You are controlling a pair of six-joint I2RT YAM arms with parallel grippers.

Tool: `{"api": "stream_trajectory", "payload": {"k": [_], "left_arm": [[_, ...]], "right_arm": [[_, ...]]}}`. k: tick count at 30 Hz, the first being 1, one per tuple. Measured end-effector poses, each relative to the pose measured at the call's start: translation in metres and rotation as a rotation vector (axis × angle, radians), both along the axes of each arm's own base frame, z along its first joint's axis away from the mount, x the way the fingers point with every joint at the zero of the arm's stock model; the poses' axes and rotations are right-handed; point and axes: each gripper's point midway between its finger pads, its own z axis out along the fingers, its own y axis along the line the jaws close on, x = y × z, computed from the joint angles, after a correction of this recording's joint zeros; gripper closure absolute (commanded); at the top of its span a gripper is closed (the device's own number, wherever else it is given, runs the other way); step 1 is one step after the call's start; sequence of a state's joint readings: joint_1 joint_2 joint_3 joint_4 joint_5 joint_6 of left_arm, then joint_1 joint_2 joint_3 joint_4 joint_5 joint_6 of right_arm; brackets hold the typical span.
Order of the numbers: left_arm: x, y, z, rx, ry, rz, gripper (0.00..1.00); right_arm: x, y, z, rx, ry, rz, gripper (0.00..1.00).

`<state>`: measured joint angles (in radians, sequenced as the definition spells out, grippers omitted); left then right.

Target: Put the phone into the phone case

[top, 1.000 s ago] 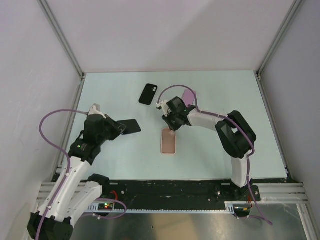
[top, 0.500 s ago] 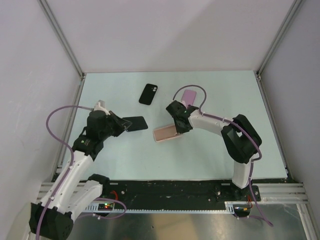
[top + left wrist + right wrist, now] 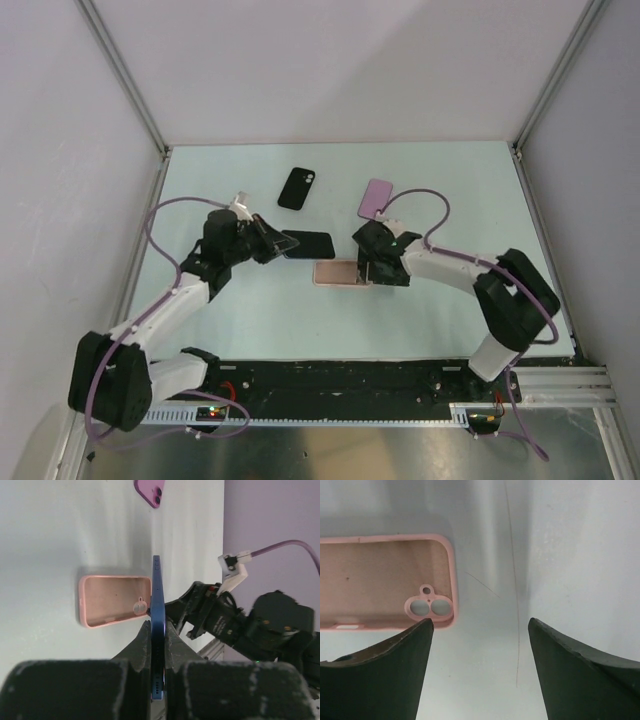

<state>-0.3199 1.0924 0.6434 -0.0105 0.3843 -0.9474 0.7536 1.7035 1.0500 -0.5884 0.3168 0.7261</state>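
The open side of the pink case (image 3: 336,272) (image 3: 114,600) faces up, so the robot's left gripper has to go down and to the right in the top view next, over the case, and let go of the phone.
The pink phone case (image 3: 336,272) lies open side up on the table, long side across; its camera cutout end (image 3: 431,606) faces my right gripper (image 3: 366,268). That gripper (image 3: 480,626) stands open just off this end, nothing between its fingers. My left gripper (image 3: 268,243) is shut on the dark blue phone (image 3: 306,244), held tilted with its right end down, just left of and behind the case. In the left wrist view the phone (image 3: 158,590) shows edge-on between the jaws of the left gripper (image 3: 158,626), with the case (image 3: 114,600) beyond it.
A black phone-shaped thing (image 3: 296,188) lies further back on the table. A purple phone (image 3: 377,198) lies behind the right arm and shows again as the purple phone (image 3: 150,491) in the left wrist view. Grey walls close in both sides and the back.
The right gripper turned the case from lengthwise to crosswise, then let go and opened. The left arm carried the phone to the right, close to the case.
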Motion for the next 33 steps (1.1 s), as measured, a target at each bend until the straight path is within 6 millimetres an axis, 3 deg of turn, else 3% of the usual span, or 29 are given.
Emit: {"api": "stream_trajectory", "payload": {"k": [4,7,9,14,23,33], "left_arm": [[0.0,-0.019,-0.016,-0.018,0.037,-0.075,1.0],[-0.002,-0.032,-0.034,-0.019,0.088,-0.127,1.0],[-0.003,-0.039,-0.043,-0.02,0.122,-0.158,1.0],[0.0,-0.054,-0.05,-0.031,0.143,-0.21,1.0],[0.001,-0.073,-0.062,-0.047,0.161,-0.259,1.0],[0.004,-0.083,-0.086,-0.056,0.207,-0.266,1.0]], "right_arm": [[0.004,-0.006,0.02,0.12,-0.039,-0.031,0.27],[0.011,-0.019,0.035,0.21,-0.076,-0.072,0.44],[0.015,-0.027,0.041,0.266,-0.094,-0.103,0.49],[0.015,-0.025,0.043,0.375,-0.085,-0.101,0.55],[0.016,0.001,0.052,0.51,-0.076,-0.038,0.63],[0.017,0.012,0.036,0.524,-0.039,-0.026,0.64]]}}
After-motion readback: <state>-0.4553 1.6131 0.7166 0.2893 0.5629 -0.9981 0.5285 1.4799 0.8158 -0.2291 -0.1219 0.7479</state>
